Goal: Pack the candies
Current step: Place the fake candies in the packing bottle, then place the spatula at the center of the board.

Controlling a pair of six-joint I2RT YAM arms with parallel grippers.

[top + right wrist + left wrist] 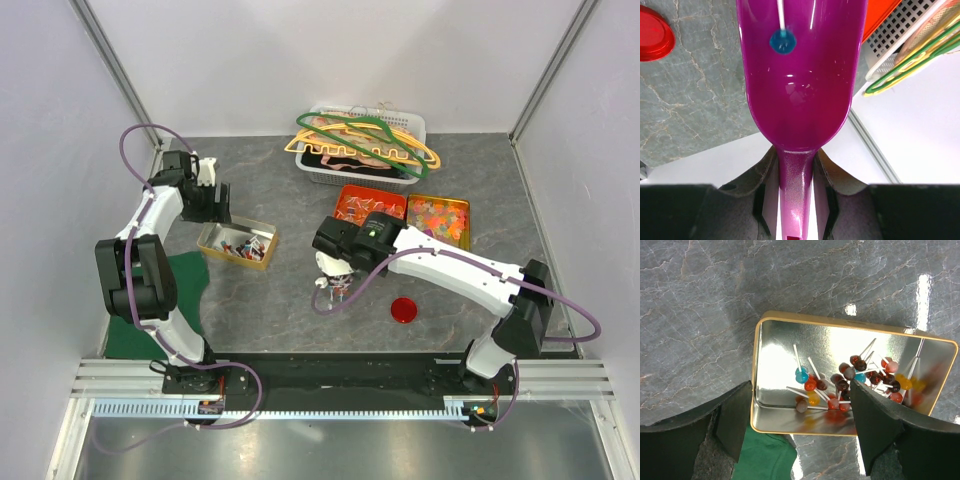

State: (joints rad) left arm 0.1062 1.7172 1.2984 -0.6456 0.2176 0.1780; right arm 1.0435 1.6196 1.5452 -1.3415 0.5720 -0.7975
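Observation:
The part of the tabletop between tray and side is empty. My right gripper will next move past the yellow tray and down, and let go of the scoop there.
Candies, small round lollipops on white sticks in red, brown, blue and orange, lie in a shiny gold-rimmed tin. My left gripper hangs open by the tin's back edge, its fingers touching nothing. In the top view this tin sits at the left, with the left gripper just behind it. My right gripper is shut on the handle of a magenta scoop. One blue lollipop lies in the scoop's bowl.
A red lid lies on the table near the right arm. A red tray and a yellow tray hold more sweets. Behind them a white basket carries coat hangers. A green cloth lies by the tin.

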